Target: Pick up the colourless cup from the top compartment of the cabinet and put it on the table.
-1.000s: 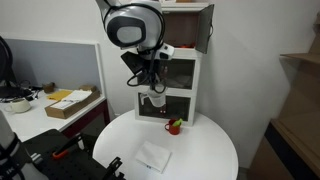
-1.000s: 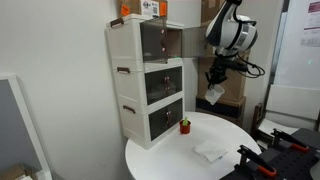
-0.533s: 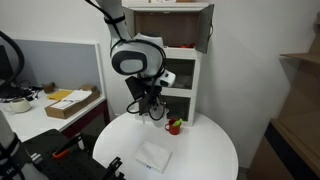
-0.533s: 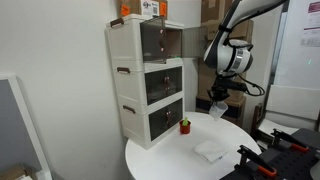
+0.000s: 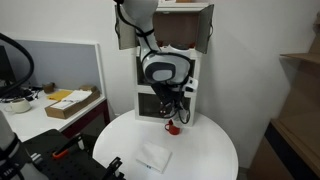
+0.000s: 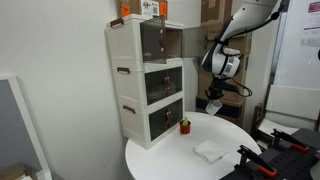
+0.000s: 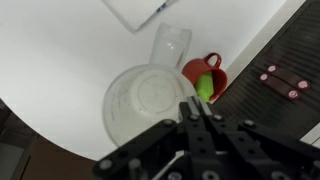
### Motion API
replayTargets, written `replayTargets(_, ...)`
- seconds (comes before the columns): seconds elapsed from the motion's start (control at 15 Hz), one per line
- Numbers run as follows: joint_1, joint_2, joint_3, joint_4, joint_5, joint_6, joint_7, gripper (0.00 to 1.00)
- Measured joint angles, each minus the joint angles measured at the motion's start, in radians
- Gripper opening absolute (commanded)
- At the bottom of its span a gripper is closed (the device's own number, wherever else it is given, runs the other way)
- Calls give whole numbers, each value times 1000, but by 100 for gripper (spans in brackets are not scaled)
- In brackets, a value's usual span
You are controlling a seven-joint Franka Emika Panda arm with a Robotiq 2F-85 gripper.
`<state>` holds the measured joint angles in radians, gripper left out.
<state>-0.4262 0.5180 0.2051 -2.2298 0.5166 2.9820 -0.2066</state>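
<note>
The table below my gripper stands empty, so next my gripper will lower the colourless cup (image 7: 148, 102) down onto the clear white table (image 7: 170, 50) beside the red mug.
The colourless cup (image 7: 148, 102) is a see-through measuring jug seen from above in the wrist view. My gripper (image 7: 199, 107) is shut on its rim and holds it well above the round white table (image 7: 60, 60). The cup is off the table. The red mug with a green object in it (image 7: 205, 78) stands on the table, lower than the cup. In the first exterior view the gripper (image 5: 170, 106) (image 6: 213, 98) hangs just in front of the white cabinet (image 5: 188, 62) (image 6: 140, 85). The top compartment (image 6: 160, 42) has a door standing open (image 5: 205, 25).
A white folded cloth (image 5: 153, 156) (image 6: 210, 151) lies on the table (image 5: 205, 150) near its front. A desk with a cardboard box (image 5: 70, 102) stands to one side. A wooden shelf unit (image 5: 300, 100) stands at the other side.
The arm has come down and moved toward the cabinet base with the cup, from high above the table to lower above it.
</note>
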Motion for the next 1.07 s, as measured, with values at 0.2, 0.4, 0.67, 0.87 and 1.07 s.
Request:
replayTargets(0.2,-45,104,-36,165,-69,-119,-31,2)
replayTargets(0.4,-67,213,-57,303,-114,-218,-51,2)
replayTargets(0.67,-34,347,-104,423,-176,-259,-48,2)
replayTargets(0.87,31,430,-177,487,-248,-258,-16,2)
replayTargets(1.07,84,501,-225,546,-305,-260,25,2)
